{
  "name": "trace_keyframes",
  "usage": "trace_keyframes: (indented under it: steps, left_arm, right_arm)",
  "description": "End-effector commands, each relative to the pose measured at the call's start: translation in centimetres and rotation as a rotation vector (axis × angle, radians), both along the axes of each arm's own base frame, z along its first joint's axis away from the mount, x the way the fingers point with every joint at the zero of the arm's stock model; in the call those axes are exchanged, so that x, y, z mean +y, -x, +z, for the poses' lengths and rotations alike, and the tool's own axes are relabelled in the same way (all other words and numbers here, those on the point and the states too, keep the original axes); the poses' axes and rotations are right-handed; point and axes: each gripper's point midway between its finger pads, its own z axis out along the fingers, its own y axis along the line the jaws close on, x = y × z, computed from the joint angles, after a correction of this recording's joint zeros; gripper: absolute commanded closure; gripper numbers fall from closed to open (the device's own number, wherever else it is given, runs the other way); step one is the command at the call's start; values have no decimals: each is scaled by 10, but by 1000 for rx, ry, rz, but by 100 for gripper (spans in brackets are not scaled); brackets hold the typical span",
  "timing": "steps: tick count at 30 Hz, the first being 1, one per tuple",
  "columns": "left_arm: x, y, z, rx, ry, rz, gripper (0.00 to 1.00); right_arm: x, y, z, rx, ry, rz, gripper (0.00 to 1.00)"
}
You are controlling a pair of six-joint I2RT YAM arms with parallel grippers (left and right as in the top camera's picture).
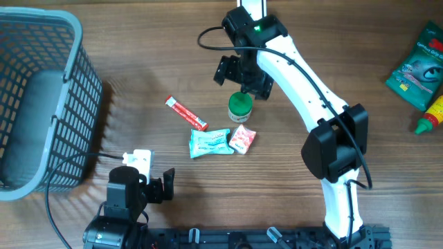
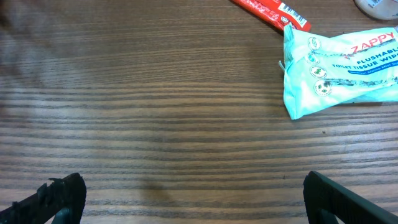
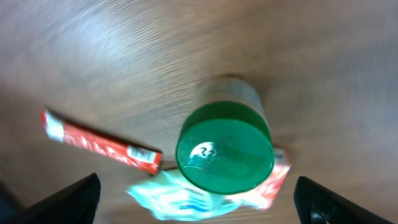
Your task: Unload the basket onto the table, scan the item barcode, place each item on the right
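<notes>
My right gripper needs to go down next and turn to straddle the jar's lidded top (image 1: 240, 104) (image 3: 225, 154) and close, because the jar stands below it and is narrower than the open gap between my fingers.
A jar with a green lid (image 1: 239, 106) stands upright mid-table, and its lid (image 3: 225, 148) fills the middle of the right wrist view. My right gripper (image 1: 243, 80) (image 3: 199, 205) hovers just above and behind the jar, open, both fingers wide of the lid and touching nothing. A red stick packet (image 1: 185, 113), a teal wipes packet (image 1: 210, 142) and a pink sachet (image 1: 242, 138) lie around the jar. My left gripper (image 1: 158, 185) (image 2: 199, 202) stands open over bare wood at the near edge, with the wipes packet (image 2: 342, 68) ahead to its right. I cannot make out a barcode on any item.
A grey mesh basket (image 1: 41, 104) fills the far left. At the right edge lie a green pouch (image 1: 418, 66) and a yellow bottle with a green cap (image 1: 430, 115). The right arm's white links (image 1: 304, 90) span the table's middle right.
</notes>
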Motion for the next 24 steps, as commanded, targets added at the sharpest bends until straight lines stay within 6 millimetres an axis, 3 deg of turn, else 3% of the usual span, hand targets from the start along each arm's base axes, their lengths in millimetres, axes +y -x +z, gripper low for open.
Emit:
trace_keyframes:
  steps: [1,5,24]
  left_arm:
    - [1,0,0,-3,-6,3,0]
    - [1,0,0,-3,-6,3,0]
    - [1,0,0,-3,-6,3,0]
  right_arm:
    - [-9,4,-1,58,32,-411,0]
    - [-13,12,-17,104,63,-504,0]
    - [-5,15,-78,142,31,-505,0]
